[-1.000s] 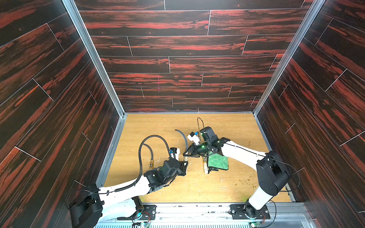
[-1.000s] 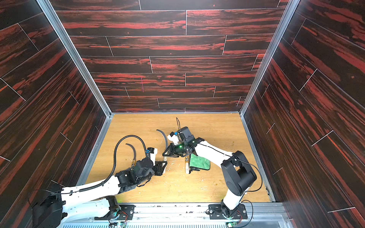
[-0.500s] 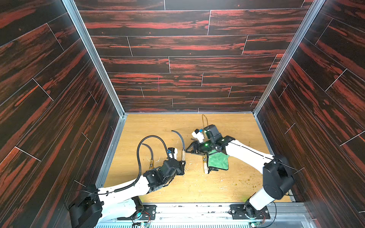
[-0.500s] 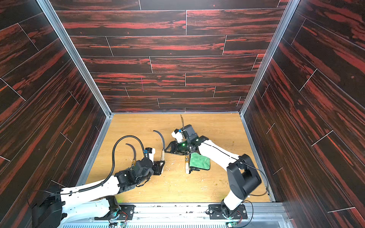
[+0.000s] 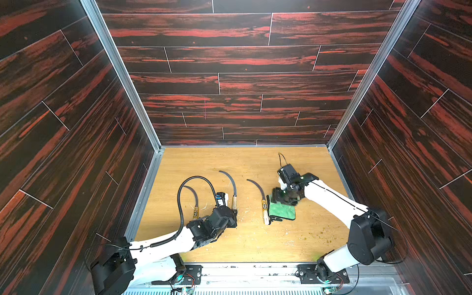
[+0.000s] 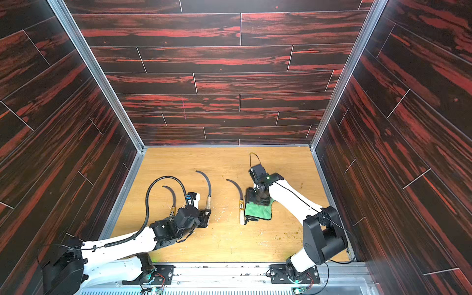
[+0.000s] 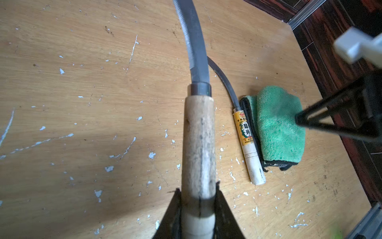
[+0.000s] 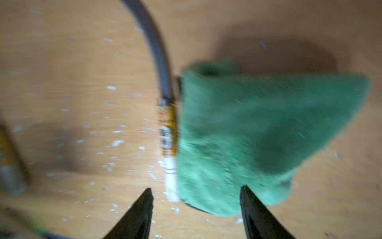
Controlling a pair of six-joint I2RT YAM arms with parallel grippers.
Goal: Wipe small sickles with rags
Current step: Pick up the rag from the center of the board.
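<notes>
My right gripper will next lower onto the green rag's raised side under my open fingers, since that side is clear of the labelled sickle against the rag.
Three small sickles show in both top views. My left gripper is shut on the plain wooden handle of the middle sickle, whose blade points toward the back wall. A labelled sickle lies to its left. Another labelled sickle lies against the folded green rag. My right gripper hangs open over the rag's far end, holding nothing.
The wooden floor is scratched and flecked with white chips, with brown crumbs at the front right. Dark panelled walls close in the left, back and right sides. A black cable loop arches over the leftmost sickle.
My right gripper has swung right, away from the held sickle's blade to above the rag, and its jaws have opened. The left gripper keeps its grip and has barely moved.
</notes>
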